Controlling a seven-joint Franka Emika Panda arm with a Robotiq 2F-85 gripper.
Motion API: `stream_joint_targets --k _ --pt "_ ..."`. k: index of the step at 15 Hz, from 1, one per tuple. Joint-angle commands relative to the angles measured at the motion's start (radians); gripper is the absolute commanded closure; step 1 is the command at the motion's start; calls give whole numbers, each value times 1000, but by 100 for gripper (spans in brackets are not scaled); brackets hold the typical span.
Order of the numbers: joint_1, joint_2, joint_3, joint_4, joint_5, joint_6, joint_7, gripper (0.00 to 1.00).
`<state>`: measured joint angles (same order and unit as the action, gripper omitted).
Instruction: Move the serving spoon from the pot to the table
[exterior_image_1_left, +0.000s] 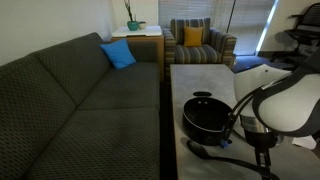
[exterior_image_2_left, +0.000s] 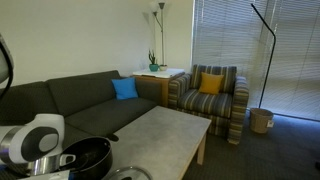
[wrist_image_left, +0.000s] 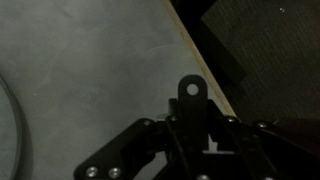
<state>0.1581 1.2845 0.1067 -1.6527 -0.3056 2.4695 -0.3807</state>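
My gripper brings the still-raised spoon handle down next onto the clear, bare tabletop below it, in front of the pot, and releases it there.
The black pot (exterior_image_1_left: 205, 118) stands on the light grey table (exterior_image_1_left: 200, 80) near its front end; it also shows in an exterior view (exterior_image_2_left: 88, 157). The black serving spoon (exterior_image_1_left: 200, 150) is outside the pot, in front of it, low over the table, with its handle running toward my gripper (exterior_image_1_left: 263, 158). In the wrist view my gripper (wrist_image_left: 195, 135) is shut on the spoon's handle; the handle end with a hole (wrist_image_left: 191, 90) sticks out between the fingers, above the table (wrist_image_left: 90, 60) near its edge. Whether the spoon's bowl touches the table I cannot tell.
A round glass lid (exterior_image_2_left: 128, 174) lies on the table beside the pot; its rim shows in the wrist view (wrist_image_left: 8, 120). A dark grey sofa (exterior_image_1_left: 90, 90) runs along the table. A striped armchair (exterior_image_1_left: 200, 42) stands at the table's far end.
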Motion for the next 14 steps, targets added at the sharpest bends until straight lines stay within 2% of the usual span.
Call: stream_joint_targets --k 1,6,14 --pt "14 37 -20 64 3 -85 27 93" --pt "18 53 -15 106 -5 -178 13 93" --pt "37 157 6 261 -34 -303 -90 93"
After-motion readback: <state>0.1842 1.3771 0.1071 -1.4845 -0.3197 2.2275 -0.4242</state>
